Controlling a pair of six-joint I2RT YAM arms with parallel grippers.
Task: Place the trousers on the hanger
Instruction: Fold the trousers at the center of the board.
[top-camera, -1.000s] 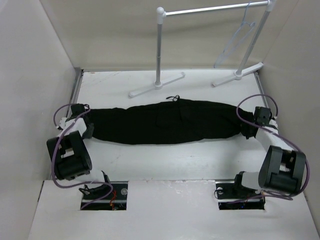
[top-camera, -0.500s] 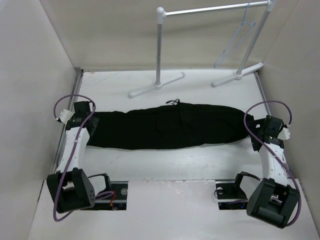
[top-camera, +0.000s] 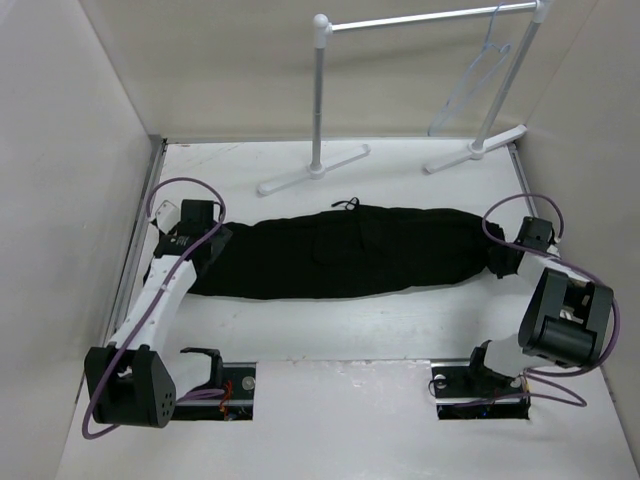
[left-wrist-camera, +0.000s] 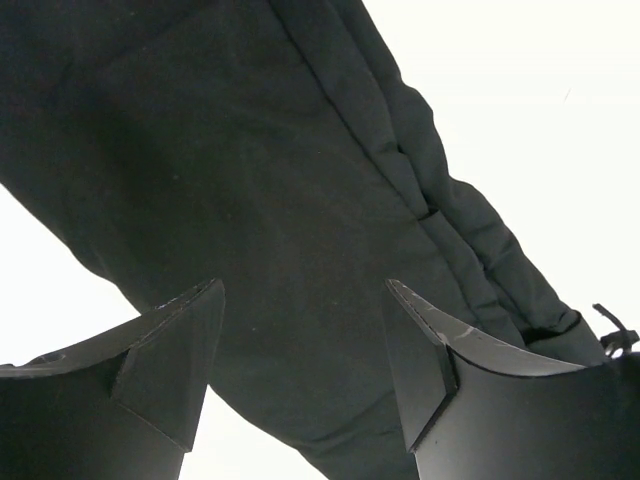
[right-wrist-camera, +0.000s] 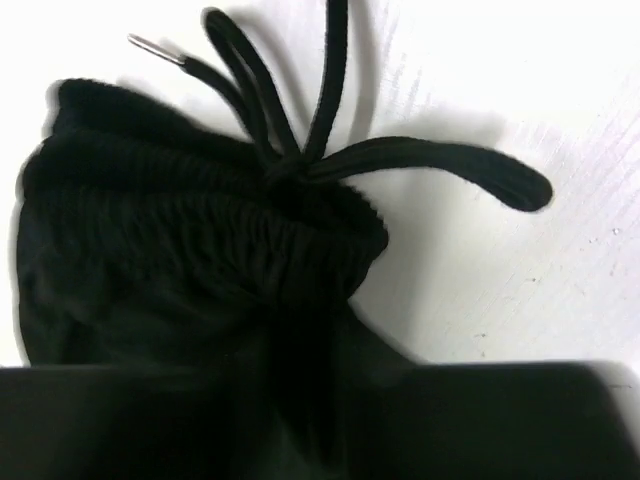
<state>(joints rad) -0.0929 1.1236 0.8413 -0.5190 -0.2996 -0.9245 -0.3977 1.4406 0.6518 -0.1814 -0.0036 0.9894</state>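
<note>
The trousers (top-camera: 340, 252) lie stretched out, so the right gripper lifts their gathered end next. It then folds that end over their other end by my left gripper and releases it.
The black trousers (top-camera: 340, 252) lie stretched left to right across the white table. My left gripper (top-camera: 203, 243) hangs over their left end. In the left wrist view it (left-wrist-camera: 300, 300) is open, jaws wide apart, with the black fabric (left-wrist-camera: 280, 150) below and between them. My right gripper (top-camera: 504, 262) is at the right end. In the right wrist view the gathered waist (right-wrist-camera: 180, 250) and its drawstring (right-wrist-camera: 330, 150) bunch down into the gripper (right-wrist-camera: 300, 420), which looks shut on the fabric; its fingers are lost in the dark. The pale wire hanger (top-camera: 470, 85) hangs on the rack, far right.
The white tubular garment rack (top-camera: 320, 100) stands at the back, its two feet (top-camera: 312, 172) on the table just behind the trousers. Beige walls close in left, right and back. A strip of bare table (top-camera: 350, 330) lies in front of the trousers.
Both arms have moved: the left gripper moved right onto the trousers' left end, the right gripper sank a little at the waist end. The trousers shifted slightly.
</note>
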